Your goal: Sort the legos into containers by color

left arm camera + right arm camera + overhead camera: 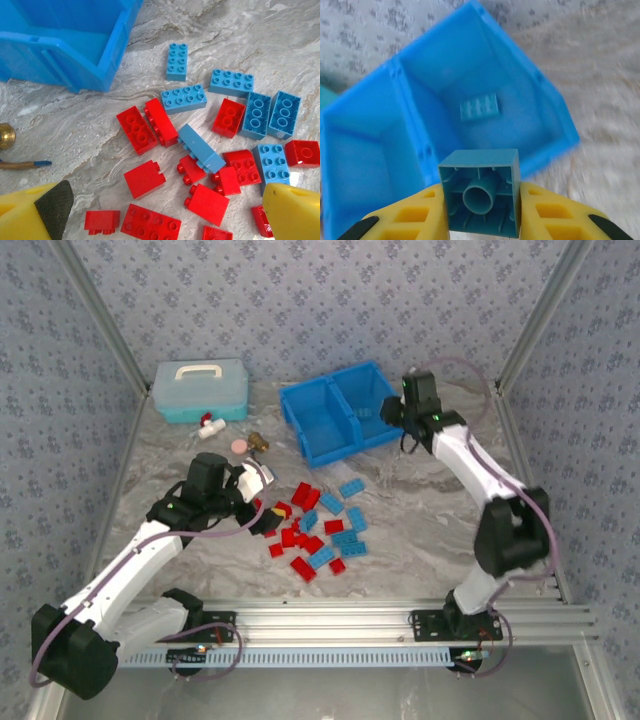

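Note:
My left gripper turns next and lowers onto the small red lego at the pile's edge, since that lego lies below, near the dark-padded finger.
Red legos (297, 537) and light blue legos (347, 531) lie scattered mid-table. My left gripper (262, 510) hovers open over the pile's left side; in the left wrist view its yellow fingers (44, 214) straddle several red legos (144, 178), touching none. My right gripper (398, 418) is shut on a light blue lego (480, 192), held hollow underside toward the camera above the near wall of the blue bin (322, 452). The bin's two containers sit side by side (410, 120). One light blue lego (479, 106) lies flat in the right-hand one.
A light teal case with a white handle (200, 390) stands at the back left. In front of it are a white fitting (208, 426), a pink disc (239, 445) and a brass fitting (258, 441). Aluminium rails (330, 620) run along the near edge.

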Motion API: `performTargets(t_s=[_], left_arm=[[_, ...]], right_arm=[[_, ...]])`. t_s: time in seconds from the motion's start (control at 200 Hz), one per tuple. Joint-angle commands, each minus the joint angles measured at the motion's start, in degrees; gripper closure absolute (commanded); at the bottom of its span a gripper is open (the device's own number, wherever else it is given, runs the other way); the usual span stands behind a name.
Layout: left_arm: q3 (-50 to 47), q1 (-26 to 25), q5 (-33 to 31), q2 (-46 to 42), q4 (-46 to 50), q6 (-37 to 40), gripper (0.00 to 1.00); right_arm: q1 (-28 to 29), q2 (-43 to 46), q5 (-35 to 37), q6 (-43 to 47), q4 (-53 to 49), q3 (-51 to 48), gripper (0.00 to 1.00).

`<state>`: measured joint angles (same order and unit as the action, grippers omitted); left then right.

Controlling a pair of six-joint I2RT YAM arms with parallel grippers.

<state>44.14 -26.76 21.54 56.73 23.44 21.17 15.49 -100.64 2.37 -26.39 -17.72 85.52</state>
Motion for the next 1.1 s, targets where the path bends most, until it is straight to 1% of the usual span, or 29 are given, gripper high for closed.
performTargets(t_s=[0.0, 0.105, 0.175, 0.23, 0.3, 0.375, 0.465, 0.585, 0.67, 0.74, 0.799, 0.844, 0.919, 0.964, 1.024, 1.094], left_arm=[[2.09, -0.31, -2.75, -1.22, 1.58, 0.06, 0.01], [2.52, -0.35, -6.78, -1.24, 2.05, -3.02, 0.01], [3.47, -0.43, -9.90, -0.85, 2.96, -7.06, 0.01], [5.26, -0.63, -13.20, -0.12, 4.11, -11.00, 0.01], [7.67, -1.18, -18.00, 0.80, 4.73, -17.43, 0.01], [9.50, -1.26, -21.50, 2.18, 5.09, -26.23, 0.01], [9.41, -1.27, -25.21, 4.13, 5.43, -39.19, 0.02], [8.11, -1.25, -29.01, 7.45, 7.08, -52.79, 0.13], [9.22, -0.95, -31.21, 11.76, 12.04, -61.14, 0.22], [9.58, -0.34, -30.60, 15.50, 13.83, -65.71, 0.26], [8.69, 0.36, -30.08, 18.09, 12.71, -68.24, 0.27], [7.68, 1.23, -28.63, 19.87, 10.52, -69.22, 0.28], [6.43, 2.77, -25.32, 23.21, 6.53, -70.43, 0.28], [6.06, 3.49, -23.14, 25.42, 4.24, -70.65, 0.27], [6.51, 3.90, -21.23, 28.41, 2.27, -70.66, 0.26], [7.06, 3.91, -19.98, 31.51, 1.01, -70.61, 0.26]], right_arm=[[-1.17, -11.41, -2.65, 2.97, -3.50, 11.10, 0.67], [-1.98, -21.15, -2.91, 1.17, -7.14, 20.97, 0.67], [-2.40, -24.77, -4.17, -0.44, -8.23, 24.26, 0.67], [-2.23, -25.88, -4.09, -0.85, -8.38, 25.34, 0.63], [-2.10, -26.19, -4.09, -0.94, -8.88, 26.16, 0.56], [-2.08, -25.27, -4.30, -0.81, -9.90, 26.79, 0.49], [-2.12, -22.52, -4.99, -0.21, -10.11, 26.08, 0.42], [-2.46, -15.75, -8.54, 0.80, -7.99, 20.92, 0.39], [-1.96, -7.99, -10.35, 0.12, -4.19, 12.88, 0.39], [-0.37, -0.44, -10.42, 0.59, -1.27, 5.74, 0.38], [1.61, 4.22, -10.42, 1.79, -0.47, 0.27, 0.34], [3.12, 7.25, -10.19, 2.78, -0.87, -2.67, 0.28], [4.53, 10.66, -10.36, 3.52, -3.07, -6.04, 0.18], [4.90, 12.09, -10.96, 3.54, -4.22, -7.53, 0.14], [5.06, 13.73, -11.63, 3.55, -5.50, -9.67, 0.10], [5.15, 15.33, -11.64, 3.87, -6.74, -11.23, 0.09]])
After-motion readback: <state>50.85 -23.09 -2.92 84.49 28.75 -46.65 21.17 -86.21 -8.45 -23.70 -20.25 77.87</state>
